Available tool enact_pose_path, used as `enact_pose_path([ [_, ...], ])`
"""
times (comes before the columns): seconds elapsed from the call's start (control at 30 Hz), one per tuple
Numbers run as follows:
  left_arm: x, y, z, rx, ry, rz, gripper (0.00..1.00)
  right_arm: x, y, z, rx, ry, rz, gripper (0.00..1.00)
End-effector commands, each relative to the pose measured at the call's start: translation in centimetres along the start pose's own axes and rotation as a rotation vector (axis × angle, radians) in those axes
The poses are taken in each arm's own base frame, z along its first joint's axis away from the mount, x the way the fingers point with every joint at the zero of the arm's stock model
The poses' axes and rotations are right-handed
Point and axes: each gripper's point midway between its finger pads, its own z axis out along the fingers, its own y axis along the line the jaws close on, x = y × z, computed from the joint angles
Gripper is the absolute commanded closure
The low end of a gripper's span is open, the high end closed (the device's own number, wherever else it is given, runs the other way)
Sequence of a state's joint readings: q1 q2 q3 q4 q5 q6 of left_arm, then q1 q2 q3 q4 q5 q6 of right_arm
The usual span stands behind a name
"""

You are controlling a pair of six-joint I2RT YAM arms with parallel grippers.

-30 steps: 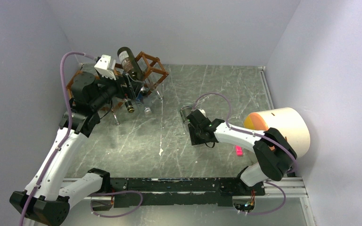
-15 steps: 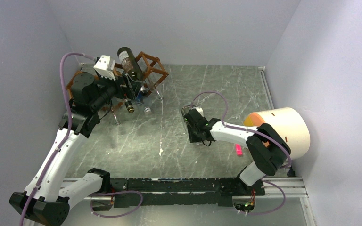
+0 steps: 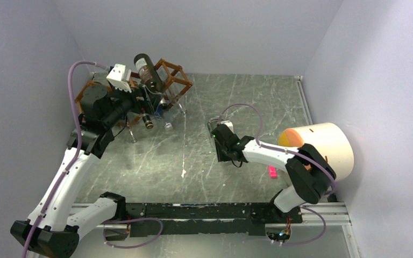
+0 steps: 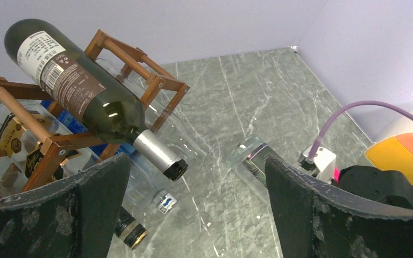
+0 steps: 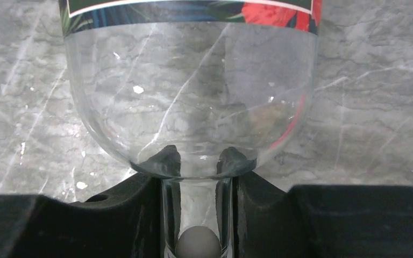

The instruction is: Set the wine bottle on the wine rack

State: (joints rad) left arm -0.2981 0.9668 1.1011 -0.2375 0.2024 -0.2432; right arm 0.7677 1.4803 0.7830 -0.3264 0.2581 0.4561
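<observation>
My right gripper next lifts outward past the dark green bottle, which fills its slot, and releases the wine bottle on the rack's top beside it.
A clear glass wine bottle (image 5: 193, 97) with a colourful label lies on the marbled table (image 3: 236, 102), mid-table; it also shows as a wine bottle (image 3: 213, 127) from above and a wine bottle (image 4: 253, 158) in the left wrist view. My right gripper (image 5: 196, 215) is shut on its neck, a finger pressed against each side. The reddish-brown wine rack (image 3: 173, 75) stands at the far left, a wine rack (image 4: 140, 59) carrying a dark green bottle (image 4: 80, 86) slanted on top. My left gripper (image 4: 201, 215) hovers open in front of the rack, holding nothing.
More bottles lie in the rack's lower cells: one with a gold-ringed mouth (image 4: 132, 234) and a clear one with a blue-white cap (image 4: 165, 201). A cream cylinder with an orange end (image 3: 322, 148) lies at the right wall. A small pink object (image 3: 272, 172) lies near it.
My right gripper has slid slightly left along the table and its fingers have closed in on the clear bottle's neck. The left arm has stayed still.
</observation>
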Motion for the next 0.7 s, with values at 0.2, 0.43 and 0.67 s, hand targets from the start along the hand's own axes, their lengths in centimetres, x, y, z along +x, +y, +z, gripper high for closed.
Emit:
enact_pose_path([
  [0.2, -2.4, 1.4, 0.2, -0.108, -0.023, -0.077, 0.01, -11.9, 1.5, -7.4, -0.058, -0.368, 0.097, 1.0],
  [0.43, -3.0, 2.7, 0.4, -0.152, -0.027, -0.174, 0.01, -17.3, 2.9, -12.6, -0.147, -0.524, 0.125, 1.0],
  [0.67, -7.1, 4.0, -2.2, -0.244, -0.185, -0.181, 0.01, -23.0, 6.8, -18.8, -0.304, -0.682, 0.127, 1.0],
])
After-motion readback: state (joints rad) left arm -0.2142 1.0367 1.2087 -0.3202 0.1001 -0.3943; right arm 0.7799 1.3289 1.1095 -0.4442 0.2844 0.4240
